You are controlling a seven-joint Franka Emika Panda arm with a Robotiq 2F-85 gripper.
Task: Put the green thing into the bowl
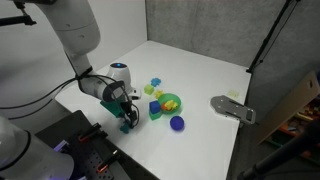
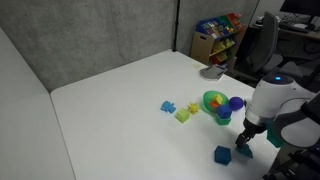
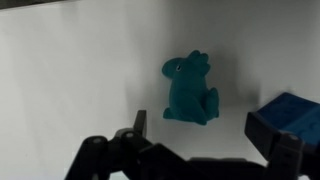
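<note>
The teal toy stands below, already between the lines of both fingers, so next my open gripper needs to lower to it and close around its wide body [image 3: 189,105].
The green thing [image 3: 190,90] is a small teal chunky toy that stands on the white table. In the wrist view it sits just ahead of my open gripper [image 3: 200,140], between the lines of the two fingers and not touched by them. In both exterior views the gripper [image 1: 125,110] [image 2: 247,135] hovers low over the teal toy [image 2: 243,151]. The lime-green bowl [image 1: 171,102] [image 2: 213,100] stands a short way off, towards the middle of the table. Nothing is held.
A dark blue cube [image 3: 290,118] [image 2: 222,154] lies close beside the teal toy. A blue-purple ball [image 1: 177,123] [image 2: 236,103] and a brighter green block [image 1: 156,110] sit by the bowl. Yellow and blue pieces [image 2: 183,114] lie beyond. A grey object [image 1: 232,108] rests at the table edge.
</note>
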